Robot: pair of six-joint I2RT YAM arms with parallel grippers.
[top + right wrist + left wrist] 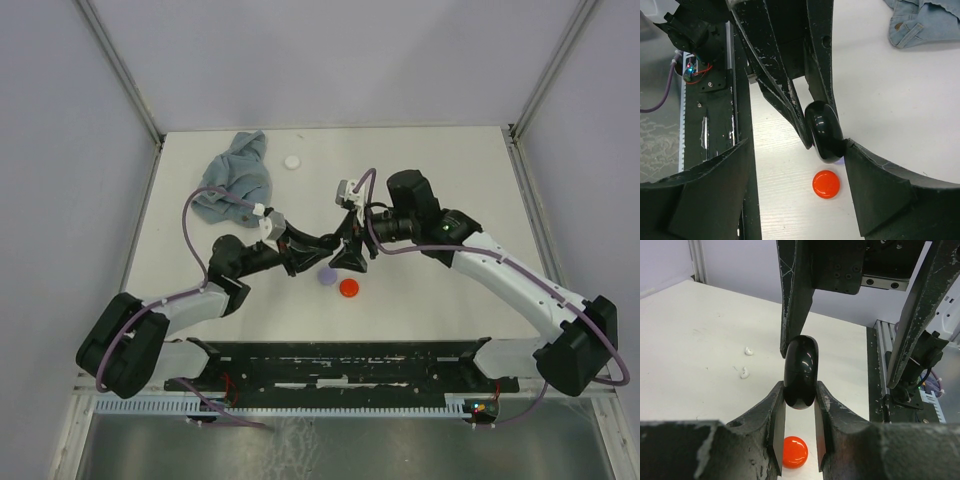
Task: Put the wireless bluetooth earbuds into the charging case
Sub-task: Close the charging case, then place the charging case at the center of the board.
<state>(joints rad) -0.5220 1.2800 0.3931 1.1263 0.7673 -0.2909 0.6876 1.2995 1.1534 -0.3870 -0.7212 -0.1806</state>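
My left gripper should next move the charging case down and back toward the base bar, to the bare tabletop (316, 286) beside the lavender disc, and let go of it there.
A glossy black round charging case (800, 371) hangs on edge above the table, and my left gripper (800, 390) is shut on its lower rim. In the right wrist view the same case (824, 131) lies against the inner face of one right finger (875, 185). My right gripper (795, 145) is open, its jaws standing wide to either side of the case and the left fingers. Two tiny white earbuds (746, 362) lie on the table beyond the case. In the top view both grippers meet at mid-table (345, 250).
A red disc (349, 288) and a lavender disc (326, 277) lie on the table just under the grippers. A white disc (292, 161) sits at the back beside a crumpled denim cloth (235, 180). The black base rail (330, 365) runs along the near edge.
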